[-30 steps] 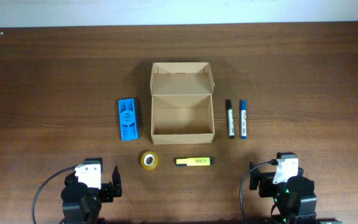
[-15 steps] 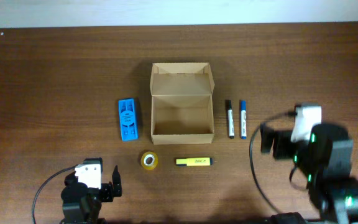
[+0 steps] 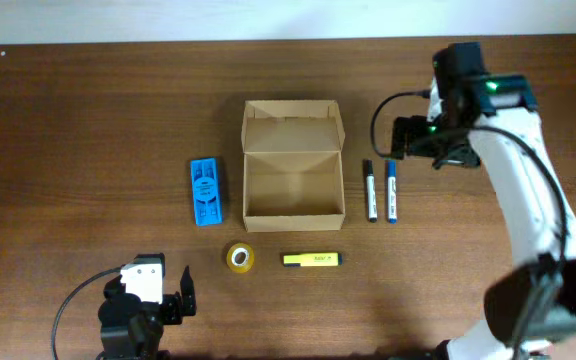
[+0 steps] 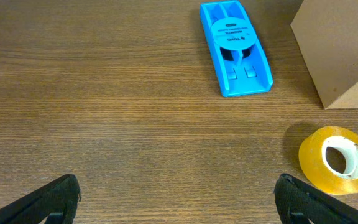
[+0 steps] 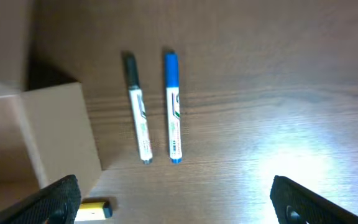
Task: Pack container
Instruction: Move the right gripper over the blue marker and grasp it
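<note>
I will next lower my right gripper from above onto the blue pen's white body (image 3: pixel 392 194) (image 5: pixel 174 115) and close across it, because the gap beside the black pen has room for a finger.
The container (image 3: pixel 293 165) is an open tan cardboard box at the table's middle, its flap lid standing at the back; nothing shows inside. A black pen (image 3: pixel 371 190) and a blue pen (image 3: pixel 391 190) lie side by side just right of it. My right gripper (image 3: pixel 428 140) is open and empty, raised above the pens' far ends. In the right wrist view the open jaws (image 5: pixel 179 199) frame the black pen (image 5: pixel 137 112), the blue pen (image 5: pixel 173 106) and the box wall (image 5: pixel 48 130). My left gripper (image 3: pixel 153 288) is open and empty at the front left.
A flat blue plastic object (image 3: pixel 205 191) lies left of the box. A yellow tape roll (image 3: pixel 240 258) and a yellow highlighter (image 3: pixel 311 260) lie in front of it. The left wrist view shows the blue object (image 4: pixel 235 50), the tape (image 4: pixel 337 158) and a box corner (image 4: pixel 340 50).
My right arm has swung from the front right edge up and back to above the pens beside the box. The left arm and all objects have not moved.
</note>
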Controlling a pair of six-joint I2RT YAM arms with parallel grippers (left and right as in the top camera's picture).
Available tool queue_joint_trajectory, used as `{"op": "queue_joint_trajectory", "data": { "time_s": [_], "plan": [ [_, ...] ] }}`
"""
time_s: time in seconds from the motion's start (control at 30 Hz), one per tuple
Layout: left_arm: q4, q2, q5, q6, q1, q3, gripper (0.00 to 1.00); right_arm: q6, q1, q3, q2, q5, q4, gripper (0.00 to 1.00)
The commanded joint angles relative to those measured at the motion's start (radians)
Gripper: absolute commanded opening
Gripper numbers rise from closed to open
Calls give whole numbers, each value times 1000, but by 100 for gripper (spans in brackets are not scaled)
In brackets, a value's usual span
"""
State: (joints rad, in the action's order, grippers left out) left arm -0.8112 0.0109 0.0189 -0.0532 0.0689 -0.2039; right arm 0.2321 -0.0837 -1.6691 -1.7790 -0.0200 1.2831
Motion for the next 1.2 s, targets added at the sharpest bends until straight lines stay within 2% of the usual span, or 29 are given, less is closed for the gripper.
{"op": "queue_joint_trajectory", "data": {
  "time_s": [0.0, 0.23, 0.63, 0.83, 1.17],
  "plan": [
    [-1, -6, 1, -16, 3, 7, 99, 5, 6, -20, -90, -13, 7, 99],
    [-1, -6, 1, -16, 3, 7, 100, 5, 6, 3, -194, -13, -26, 99],
    [-1, -6, 1, -16, 3, 7, 99, -60, 6, 280, -197, -16, -288, 100],
    [-1, -6, 1, -16, 3, 7, 100, -60, 6, 288, -204, -10, -321, 87],
    [-1, -6, 1, -16, 3, 7, 100, -31, 6, 342, -210, 18, -389, 82]
  ]
}}
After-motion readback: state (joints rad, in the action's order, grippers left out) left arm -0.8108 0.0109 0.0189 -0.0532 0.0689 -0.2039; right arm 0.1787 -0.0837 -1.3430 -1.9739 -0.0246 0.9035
